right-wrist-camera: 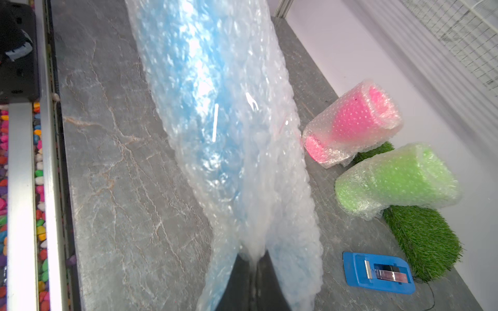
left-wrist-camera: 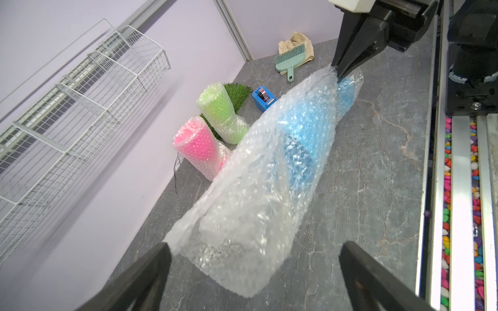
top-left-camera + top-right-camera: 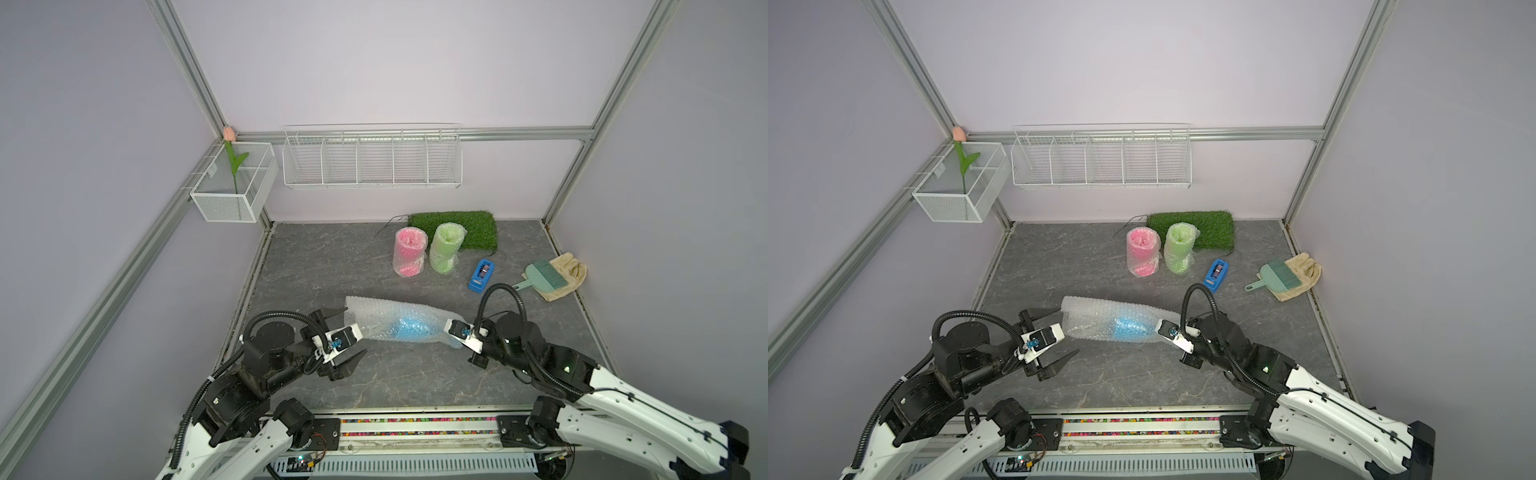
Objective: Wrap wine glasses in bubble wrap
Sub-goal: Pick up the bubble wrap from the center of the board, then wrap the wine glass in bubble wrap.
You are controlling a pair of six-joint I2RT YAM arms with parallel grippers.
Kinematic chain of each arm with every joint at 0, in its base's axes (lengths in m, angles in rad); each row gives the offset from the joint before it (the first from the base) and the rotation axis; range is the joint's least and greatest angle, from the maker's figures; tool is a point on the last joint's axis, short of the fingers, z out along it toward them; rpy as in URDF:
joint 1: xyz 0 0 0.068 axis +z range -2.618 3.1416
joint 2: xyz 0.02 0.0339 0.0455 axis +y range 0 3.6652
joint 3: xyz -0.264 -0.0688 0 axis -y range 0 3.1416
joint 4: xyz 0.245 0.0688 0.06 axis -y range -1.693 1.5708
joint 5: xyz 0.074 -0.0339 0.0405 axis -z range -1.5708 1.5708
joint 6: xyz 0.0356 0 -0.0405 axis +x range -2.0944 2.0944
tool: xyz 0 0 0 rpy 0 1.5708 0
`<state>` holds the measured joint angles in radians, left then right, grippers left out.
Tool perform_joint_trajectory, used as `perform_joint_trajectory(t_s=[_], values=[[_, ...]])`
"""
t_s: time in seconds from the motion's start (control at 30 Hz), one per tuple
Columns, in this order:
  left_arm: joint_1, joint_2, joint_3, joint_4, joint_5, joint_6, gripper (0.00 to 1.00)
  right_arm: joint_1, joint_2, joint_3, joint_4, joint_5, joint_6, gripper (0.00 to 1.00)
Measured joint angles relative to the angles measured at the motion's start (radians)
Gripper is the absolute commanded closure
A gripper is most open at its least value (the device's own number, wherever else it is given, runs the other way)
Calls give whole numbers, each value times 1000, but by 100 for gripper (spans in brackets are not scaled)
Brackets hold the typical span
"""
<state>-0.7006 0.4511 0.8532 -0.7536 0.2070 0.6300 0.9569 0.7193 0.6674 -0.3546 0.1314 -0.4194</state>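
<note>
The wrap's open end (image 3: pixel 354 318) (image 2: pixel 233 259) is between my left gripper's spread fingers, with only the opposite end pinched, so that gripper should next ease back slightly and close on it.
A blue wine glass (image 3: pixel 409 328) is held up on its side inside a loose roll of clear bubble wrap (image 3: pixel 374 318) above the table's front. My left gripper (image 3: pixel 355 331) stands open at the roll's left end, its fingers either side of the wrap's end and gripping nothing (image 2: pixel 256 245). My right gripper (image 1: pixel 254 258) is shut on the bunched bubble wrap at the roll's right end; the left wrist view shows its fingertips (image 2: pixel 340 70) pinching it. Behind them, a pink wine glass (image 3: pixel 409 251) and a green wine glass (image 3: pixel 445 248) stand upright, each wrapped in bubble wrap.
A green grass mat (image 3: pixel 469 226) lies at the back wall behind the wrapped glasses. A blue tape dispenser (image 3: pixel 482 275), a teal brush (image 3: pixel 544 276) and a beige cloth (image 3: pixel 575 272) lie at the right. A wire rack (image 3: pixel 372 158) and a mesh basket (image 3: pixel 232 191) hang on the walls.
</note>
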Motion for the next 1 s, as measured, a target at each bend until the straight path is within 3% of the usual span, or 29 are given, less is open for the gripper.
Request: perform_joint_trajectory(t_s=[0.5, 0.77, 0.83, 0.9, 1.0], values=[[0, -46, 34, 11, 6, -20, 1, -1, -82, 0, -50, -159, -84, 93], [0, -47, 69, -45, 96, -16, 2, -1, -145, 0, -52, -268, -139, 93], [0, -47, 77, -61, 122, -14, 16, -1, -150, 0, -52, -278, -147, 93], [0, -45, 87, -79, 143, -5, 39, -1, -150, 0, -52, -280, -153, 93], [0, -40, 103, -108, 167, 6, 65, -1, -148, 0, -52, -280, -158, 93]])
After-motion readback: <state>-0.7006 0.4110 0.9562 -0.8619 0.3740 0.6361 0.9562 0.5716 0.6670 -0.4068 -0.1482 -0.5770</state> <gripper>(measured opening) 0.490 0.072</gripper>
